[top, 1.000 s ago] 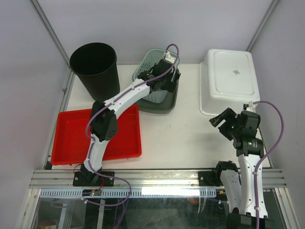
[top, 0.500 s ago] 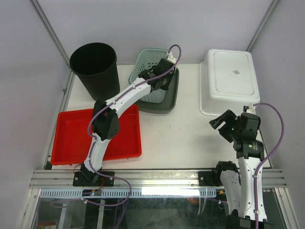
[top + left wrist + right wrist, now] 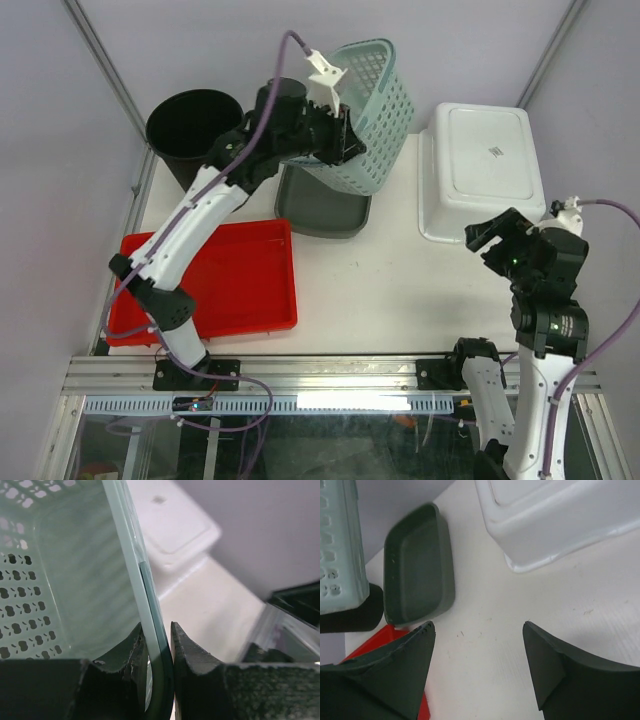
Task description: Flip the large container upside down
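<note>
I should next swing my left gripper back and down and turn the basket's opening downward onto the bare tabletop [image 3: 395, 295] beside the red tray to let go of the basket, because that part of the tabletop is clear.
A pale green perforated basket [image 3: 368, 110] hangs tilted in the air above the table's back, its opening facing left and up toward the arm. My left gripper [image 3: 335, 138] is shut on its rim; in the left wrist view the rim [image 3: 150, 610] runs between the two fingertips of the gripper [image 3: 156, 627]. The basket's inside [image 3: 60, 580] fills the left of that view. My right gripper [image 3: 488, 240] hovers open over bare table [image 3: 485, 670] in front of a white tub [image 3: 485, 165], nothing between its fingers [image 3: 477, 627].
The white tub [image 3: 560, 515] lies bottom up at the back right. A dark green tray [image 3: 322, 205] rests on the table under the basket. A black bin [image 3: 190, 125] stands at the back left. A red tray [image 3: 240, 290] sits at the front left.
The left gripper shut on the basket's rim, then lifted it out of the dark green tray and tipped it on its side. The right arm drifted slightly right.
</note>
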Motion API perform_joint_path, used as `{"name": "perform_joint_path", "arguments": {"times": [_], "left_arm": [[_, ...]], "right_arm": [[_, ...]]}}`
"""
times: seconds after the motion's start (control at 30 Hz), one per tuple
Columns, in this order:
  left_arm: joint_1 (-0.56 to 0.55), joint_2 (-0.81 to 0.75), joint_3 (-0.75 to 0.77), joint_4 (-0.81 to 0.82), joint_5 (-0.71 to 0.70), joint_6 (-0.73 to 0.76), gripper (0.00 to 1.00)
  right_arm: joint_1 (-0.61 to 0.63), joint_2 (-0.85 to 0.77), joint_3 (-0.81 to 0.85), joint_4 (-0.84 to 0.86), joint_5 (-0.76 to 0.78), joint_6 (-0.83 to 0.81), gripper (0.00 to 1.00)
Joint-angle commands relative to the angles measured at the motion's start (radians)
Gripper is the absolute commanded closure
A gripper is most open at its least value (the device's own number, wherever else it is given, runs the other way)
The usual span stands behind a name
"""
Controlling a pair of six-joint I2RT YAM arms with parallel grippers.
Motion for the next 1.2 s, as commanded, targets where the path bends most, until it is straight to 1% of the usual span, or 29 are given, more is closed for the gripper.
{"name": "perform_joint_path", "arguments": {"times": [0.0,0.07,0.13,0.23,0.3,0.33,0.47,0.6,0.7,0.87,0.93,1.17], "left_arm": [[0.006,-0.093,-0.062,0.129,0.369,-0.181,1.0],[0.006,-0.106,-0.161,0.212,0.507,-0.286,1.0],[0.005,-0.132,-0.294,0.329,0.61,-0.393,1.0],[0.005,-0.189,-0.507,0.607,0.755,-0.599,1.0],[0.001,-0.206,-0.612,0.804,0.833,-0.745,1.0],[0.0,-0.214,-0.661,0.884,0.853,-0.845,1.0],[-0.012,-0.227,-0.901,1.287,0.872,-1.139,1.0],[-0.043,-0.179,-1.028,1.646,0.85,-1.411,1.0],[-0.046,-0.144,-1.105,1.851,0.801,-1.57,1.0],[-0.056,-0.073,-1.206,2.08,0.714,-1.747,1.0],[-0.058,-0.051,-1.234,2.14,0.682,-1.795,1.0],[-0.059,0.009,-1.328,2.187,0.603,-1.846,1.0]], "right_arm": [[0.003,-0.018,0.161,-0.006,0.208,-0.081,0.25],[0.003,-0.038,0.204,-0.011,0.344,-0.097,0.19],[0.004,-0.057,0.238,0.003,0.393,-0.138,0.18],[0.014,-0.036,0.33,-0.034,0.44,-0.168,0.17],[0.025,-0.001,0.399,-0.083,0.483,-0.17,0.17],[0.031,0.014,0.425,-0.103,0.5,-0.171,0.17],[0.058,0.023,0.475,-0.108,0.495,-0.169,0.16],[0.076,0.043,0.483,-0.116,0.455,-0.16,0.16],[0.076,0.066,0.485,-0.133,0.422,-0.155,0.16],[0.076,0.082,0.459,-0.13,0.321,-0.159,0.16],[0.076,0.091,0.461,-0.142,0.299,-0.164,0.15],[0.076,0.099,0.427,-0.152,0.258,-0.163,0.15]]}}
